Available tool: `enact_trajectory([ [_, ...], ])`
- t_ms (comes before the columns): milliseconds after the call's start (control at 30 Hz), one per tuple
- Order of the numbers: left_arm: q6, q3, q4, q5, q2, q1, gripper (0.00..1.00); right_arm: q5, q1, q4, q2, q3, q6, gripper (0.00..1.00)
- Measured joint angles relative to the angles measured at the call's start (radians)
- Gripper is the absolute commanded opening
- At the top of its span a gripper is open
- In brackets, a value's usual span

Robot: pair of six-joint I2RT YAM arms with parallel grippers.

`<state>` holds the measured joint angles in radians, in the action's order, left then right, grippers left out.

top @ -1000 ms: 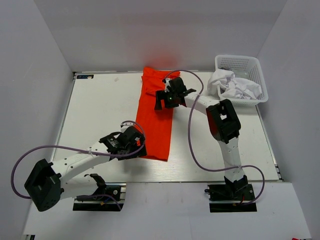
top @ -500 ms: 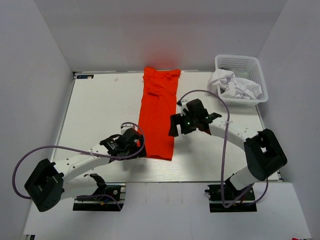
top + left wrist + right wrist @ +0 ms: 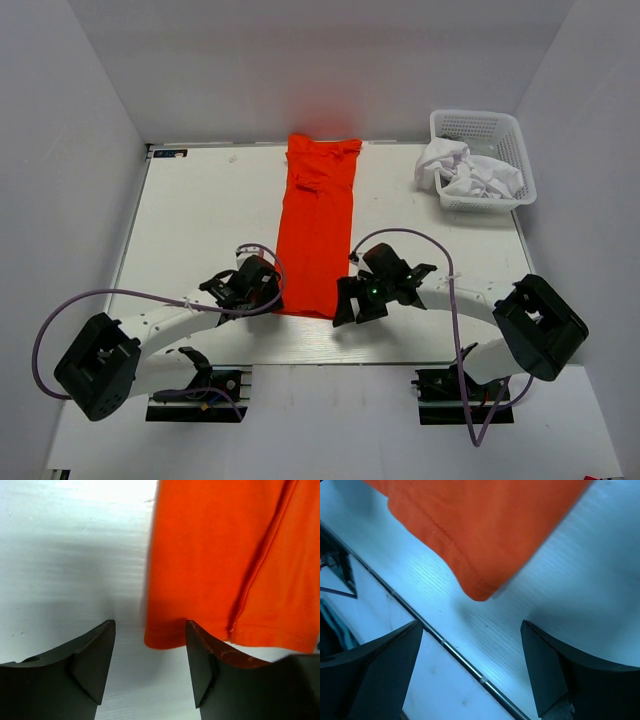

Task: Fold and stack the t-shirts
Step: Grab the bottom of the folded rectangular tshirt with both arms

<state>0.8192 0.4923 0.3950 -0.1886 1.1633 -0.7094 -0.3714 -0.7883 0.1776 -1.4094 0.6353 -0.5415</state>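
My right gripper will next go down and move gently onto the t-shirt's near corner on the basket's side [image 3: 334, 315] [image 3: 481, 590], because that corner is still just ahead of the gripper's open fingers.
The orange-red t-shirt [image 3: 318, 230] lies as a long narrow strip down the middle of the table, its collar end at the back. My left gripper [image 3: 270, 297] sits low at its near left corner; in the left wrist view that corner [image 3: 167, 632] lies between the tips of the open left gripper [image 3: 150, 655], unclamped. My right gripper [image 3: 346, 301] is at the near right corner; in the right wrist view the corner [image 3: 479, 587] lies just ahead of the wide open right gripper [image 3: 470, 652]. White t-shirts [image 3: 468, 172] are crumpled in the basket.
The white lattice basket [image 3: 478, 122] stands at the back right corner. The table's front edge with its metal strip [image 3: 452, 652] runs right under the right gripper. White walls close in on both sides.
The right arm swung from the shirt's far end to its near right corner. The left gripper edged up to the near left corner and its jaws narrowed.
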Motion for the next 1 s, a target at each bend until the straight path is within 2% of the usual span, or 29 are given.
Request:
enact_trajectory([
  [100,-0.011,-0.002,-0.055,0.018,0.021,0.005,0.62,-0.003,-0.022,-0.048,-0.008,-0.012,-0.050,0.82],
  [133,-0.015,-0.002,-0.071,0.025,0.030,0.006,0.56,0.003,-0.029,-0.055,-0.011,-0.012,-0.060,0.82],
  [200,-0.024,-0.003,-0.098,0.044,0.045,0.006,0.49,0.013,-0.038,-0.072,-0.019,-0.012,-0.084,0.80],
  [233,-0.029,-0.003,-0.108,0.052,0.049,0.007,0.42,0.019,-0.039,-0.077,-0.020,-0.012,-0.092,0.80],
  [300,-0.035,-0.005,-0.113,0.066,0.056,0.007,0.36,0.038,-0.042,-0.080,-0.023,-0.011,-0.111,0.74],
  [333,-0.042,-0.004,-0.113,0.071,0.058,0.007,0.30,0.050,-0.043,-0.080,-0.026,-0.009,-0.114,0.72],
  [467,-0.053,-0.006,-0.105,0.086,0.058,0.007,0.28,0.071,-0.043,-0.080,-0.053,0.005,-0.124,0.60],
  [500,-0.053,-0.006,-0.104,0.089,0.059,0.007,0.28,0.075,-0.043,-0.079,-0.063,0.012,-0.125,0.54],
  [600,-0.053,-0.005,-0.102,0.095,0.060,0.007,0.24,0.095,-0.045,-0.079,-0.098,0.031,-0.113,0.21],
  [633,-0.052,-0.005,-0.100,0.096,0.060,0.007,0.23,0.094,-0.045,-0.078,-0.108,0.031,-0.114,0.00],
  [800,-0.056,-0.005,-0.091,0.132,0.058,0.008,0.00,0.115,-0.047,-0.070,-0.115,0.031,-0.117,0.00],
  [1000,-0.073,0.024,-0.035,0.179,0.057,0.008,0.00,0.150,-0.056,-0.048,-0.106,0.043,-0.092,0.00],
])
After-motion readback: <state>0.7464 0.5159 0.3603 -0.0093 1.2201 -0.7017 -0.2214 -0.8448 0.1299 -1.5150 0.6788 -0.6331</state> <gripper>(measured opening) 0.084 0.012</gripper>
